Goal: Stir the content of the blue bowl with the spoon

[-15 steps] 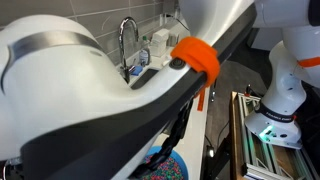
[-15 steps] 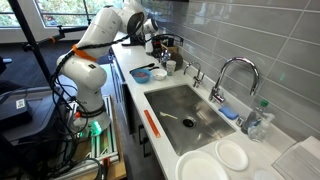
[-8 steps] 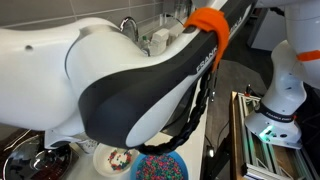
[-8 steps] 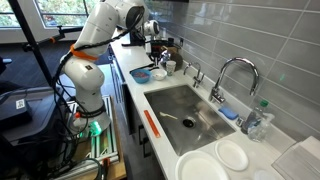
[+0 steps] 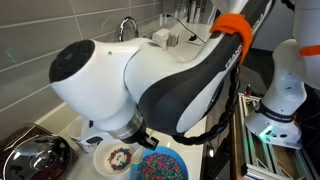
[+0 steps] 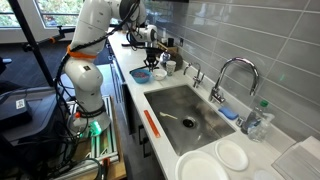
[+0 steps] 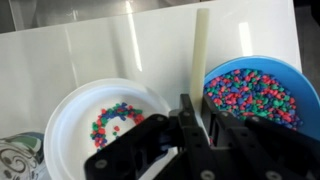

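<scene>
My gripper shifts toward the right in the wrist view next, then lowers the cream spoon point(image 7: 200, 50) over the beads.
In the wrist view my gripper point(image 7: 195, 108) is shut on the spoon point(image 7: 200, 50), a pale cream shaft that sticks out between the jaws. Its tip lies over the bare counter between two bowls. The blue bowl point(image 7: 300, 85) sits to the right, filled with the content point(image 7: 250, 95), tiny pink, blue and green beads. The spoon is beside the bowl's rim, not in the beads. The blue bowl also shows in both exterior views point(image 5: 178, 170) point(image 6: 141, 75). In an exterior view the gripper point(image 6: 150, 40) hangs above the counter.
A white bowl point(image 7: 70, 120) with a few beads stands left of the blue bowl, also in an exterior view point(image 5: 103, 150). A metal pot point(image 5: 35, 158) is beside it. A sink point(image 6: 185, 110), faucet point(image 6: 235, 70), patterned cup point(image 6: 171, 65) and white plates point(image 6: 215, 162) line the counter.
The arm has swung and come down, uncovering both bowls in an exterior view. The gripper has moved down toward the counter, still shut on the spoon.
</scene>
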